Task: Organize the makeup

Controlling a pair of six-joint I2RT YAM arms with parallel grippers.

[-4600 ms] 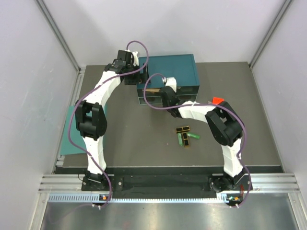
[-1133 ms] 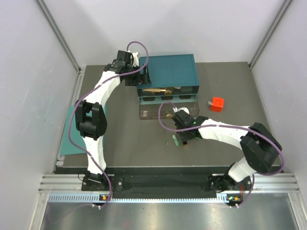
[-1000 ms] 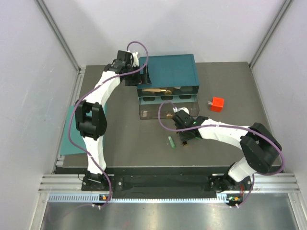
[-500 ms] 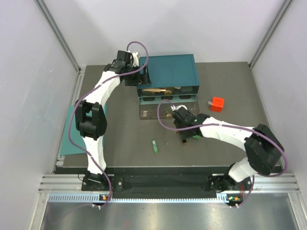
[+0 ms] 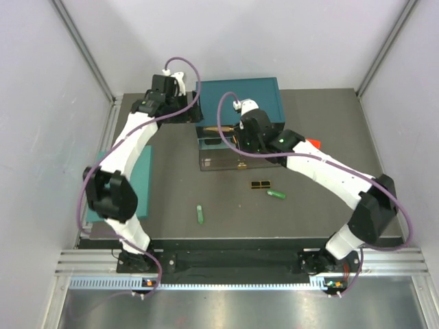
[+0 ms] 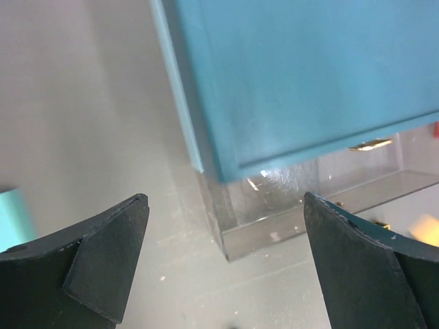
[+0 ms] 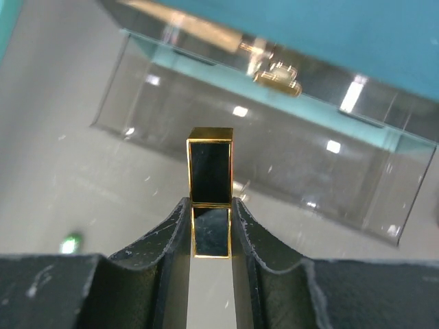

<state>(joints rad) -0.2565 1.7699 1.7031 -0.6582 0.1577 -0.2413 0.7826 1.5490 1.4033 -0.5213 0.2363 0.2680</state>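
My right gripper is going down and to the right in the top view next, into the clear drawer, to release the case, because that drawer is open.
My right gripper is shut on a black-and-gold flat case, held upright just in front of the clear drawer of the teal organizer. In the top view that gripper hovers over the drawer front. Gold-trimmed makeup lies inside behind the clear wall. On the table remain another black-and-gold case, a green stick beside it, and a second green stick further left. My left gripper stands open above the organizer's left front corner, holding nothing.
A small red cube shows partly behind the right arm. A flat teal panel lies at the table's left edge. White walls close in the table on three sides.
The right gripper has risen from the table with the black-and-gold case and swung back to the organizer. One green stick slid left toward the near edge. The left arm shifted slightly left.
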